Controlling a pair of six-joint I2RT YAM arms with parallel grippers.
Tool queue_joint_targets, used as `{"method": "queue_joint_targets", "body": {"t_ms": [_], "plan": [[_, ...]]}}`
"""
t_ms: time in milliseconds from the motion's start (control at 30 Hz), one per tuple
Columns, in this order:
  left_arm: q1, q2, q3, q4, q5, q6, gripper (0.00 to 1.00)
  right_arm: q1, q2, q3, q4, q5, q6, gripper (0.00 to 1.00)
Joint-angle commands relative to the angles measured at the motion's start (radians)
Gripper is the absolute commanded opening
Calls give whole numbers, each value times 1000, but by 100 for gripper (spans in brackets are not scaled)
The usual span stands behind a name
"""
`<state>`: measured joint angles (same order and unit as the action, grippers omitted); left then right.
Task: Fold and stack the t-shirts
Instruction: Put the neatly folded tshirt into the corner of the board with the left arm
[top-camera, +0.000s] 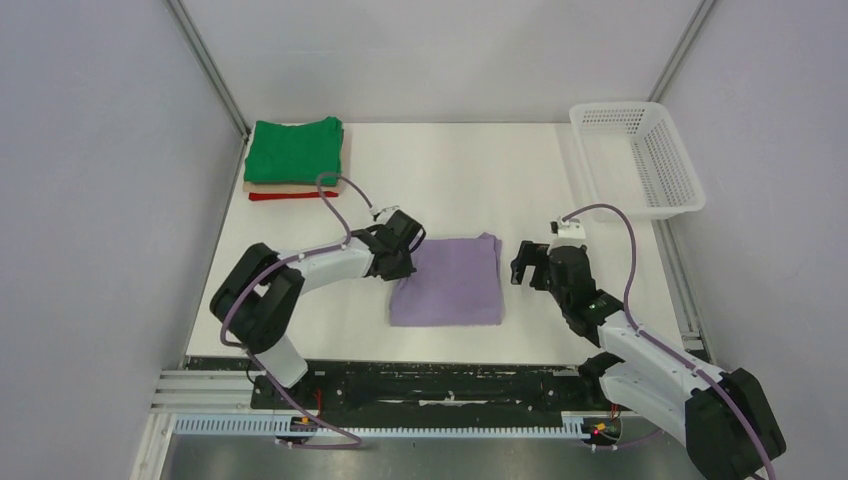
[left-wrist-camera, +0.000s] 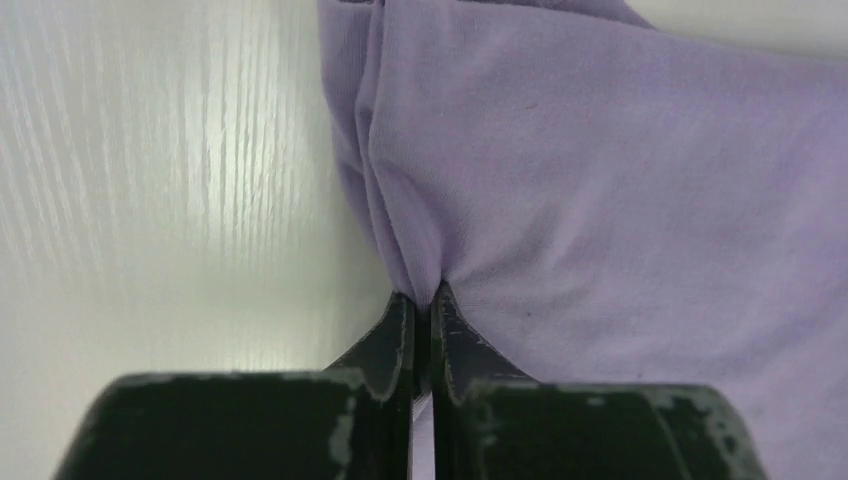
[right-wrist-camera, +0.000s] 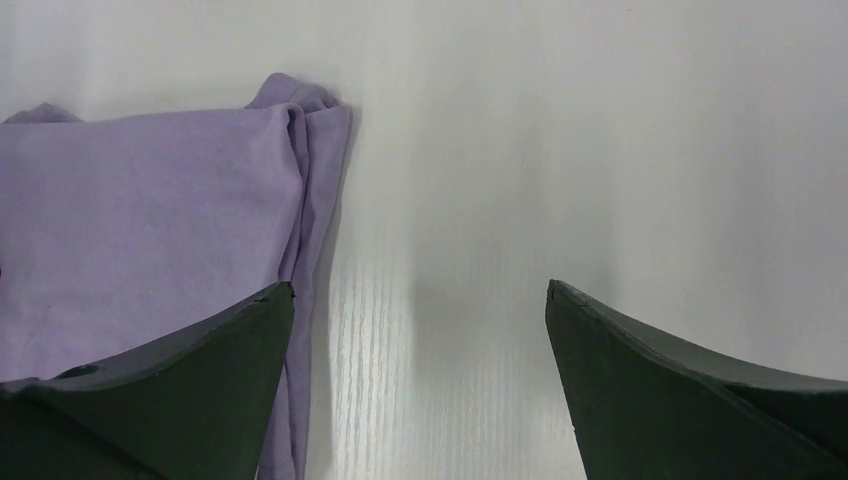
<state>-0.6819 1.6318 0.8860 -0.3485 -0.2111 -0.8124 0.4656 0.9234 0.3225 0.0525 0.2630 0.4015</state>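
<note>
I will lift the lavender-purple t-shirt (top-camera: 448, 281) next with my left gripper, carry it outward over the green t-shirt (top-camera: 294, 152), lower it and let it go, because it is already folded into a rectangle.
The lavender-purple t-shirt (top-camera: 448, 281) lies folded into a rectangle at the table's middle front; it fills the left wrist view (left-wrist-camera: 620, 190) and shows at the left of the right wrist view (right-wrist-camera: 140, 220). My left gripper (top-camera: 407, 252) is shut on its left edge (left-wrist-camera: 423, 290), pinching a fold of cloth. My right gripper (top-camera: 524, 262) is open and empty just right of the shirt, above bare table (right-wrist-camera: 418, 292). A stack of folded t-shirts, green (top-camera: 295, 148) on tan (top-camera: 262, 187) on red (top-camera: 290, 196), sits at the back left.
A white plastic mesh basket (top-camera: 640, 160) stands at the back right. White walls with metal posts close in the table on three sides. Purple cables loop over both arms.
</note>
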Motion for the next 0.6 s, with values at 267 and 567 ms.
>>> {"method": "queue_joint_targets", "body": {"t_ms": [267,567], "plan": [[19,255,407,-271,-556,340,2,-32,-3,-16,47,0,-18,98],[135,347,682,-187,-664,650,2,-41,13,-14,47,25,-23,98]]}}
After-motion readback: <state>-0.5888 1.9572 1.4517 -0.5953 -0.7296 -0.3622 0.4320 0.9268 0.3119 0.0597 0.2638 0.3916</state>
